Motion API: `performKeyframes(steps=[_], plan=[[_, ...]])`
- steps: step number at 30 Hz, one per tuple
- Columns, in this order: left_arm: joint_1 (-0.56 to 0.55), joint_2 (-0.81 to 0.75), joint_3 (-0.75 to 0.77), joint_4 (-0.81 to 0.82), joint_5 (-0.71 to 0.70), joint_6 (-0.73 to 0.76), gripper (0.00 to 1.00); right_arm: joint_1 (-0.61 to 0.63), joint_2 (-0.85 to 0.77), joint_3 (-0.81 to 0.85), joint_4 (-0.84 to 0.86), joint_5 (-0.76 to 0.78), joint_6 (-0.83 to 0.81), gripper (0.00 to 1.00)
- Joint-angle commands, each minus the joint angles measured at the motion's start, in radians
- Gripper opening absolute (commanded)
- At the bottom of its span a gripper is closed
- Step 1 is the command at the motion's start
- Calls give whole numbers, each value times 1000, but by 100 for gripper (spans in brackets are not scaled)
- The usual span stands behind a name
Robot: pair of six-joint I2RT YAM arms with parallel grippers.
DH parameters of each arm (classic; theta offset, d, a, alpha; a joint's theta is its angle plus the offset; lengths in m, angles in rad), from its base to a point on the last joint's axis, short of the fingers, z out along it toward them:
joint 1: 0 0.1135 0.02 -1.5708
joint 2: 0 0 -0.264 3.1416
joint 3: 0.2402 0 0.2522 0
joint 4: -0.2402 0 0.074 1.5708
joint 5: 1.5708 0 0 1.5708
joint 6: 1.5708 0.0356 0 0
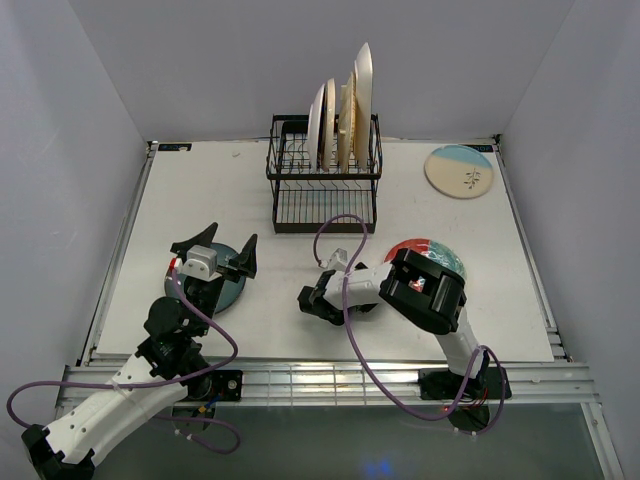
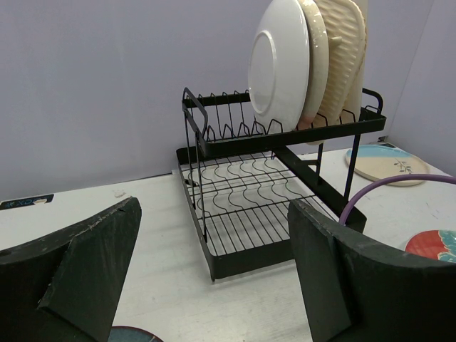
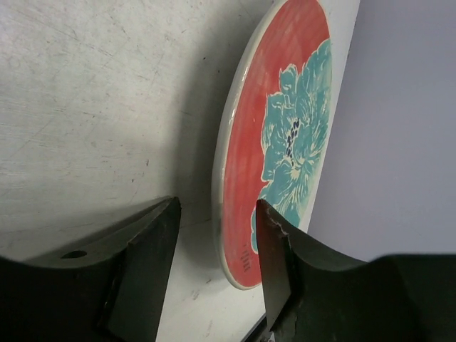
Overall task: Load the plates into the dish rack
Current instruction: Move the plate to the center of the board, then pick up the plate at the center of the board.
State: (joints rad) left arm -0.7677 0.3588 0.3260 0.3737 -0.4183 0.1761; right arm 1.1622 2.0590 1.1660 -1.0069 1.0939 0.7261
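Note:
To the right of my right gripper in the top view lies the floral plate (image 1: 428,250), its rim already between my fingers: next I slide farther that way and close.
The black wire dish rack (image 1: 323,190) stands at the back centre, with several pale plates (image 1: 342,110) upright in its upper tier; the left wrist view shows them too (image 2: 279,68). A dark teal plate (image 1: 228,288) lies flat under my left gripper (image 1: 218,246), which is open and empty. A red-teal floral plate (image 1: 428,250) lies flat at the right. My right gripper (image 3: 217,235) is open, turned on its side, with the plate's near rim (image 3: 239,263) in the gap between its fingers. In the top view its fingertips are hidden under the arm. A cream-and-blue sprig plate (image 1: 459,171) lies at the back right.
The rack's lower grid base (image 2: 249,214) is empty and faces my left gripper. A purple cable (image 1: 335,235) loops over the table between the rack and the right arm. Walls close in the table on three sides.

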Motion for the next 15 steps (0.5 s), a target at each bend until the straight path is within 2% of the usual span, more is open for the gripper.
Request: performKeyframes(steps=[1, 6, 15], plan=[[4, 2, 15, 1, 9, 2, 94, 8, 18, 21, 36, -29, 55, 55], [4, 0, 16, -1, 9, 2, 94, 8, 30, 32, -1, 0, 87, 58], [4, 0, 16, 1, 10, 2, 94, -41, 30, 32, -6, 11, 76, 53]])
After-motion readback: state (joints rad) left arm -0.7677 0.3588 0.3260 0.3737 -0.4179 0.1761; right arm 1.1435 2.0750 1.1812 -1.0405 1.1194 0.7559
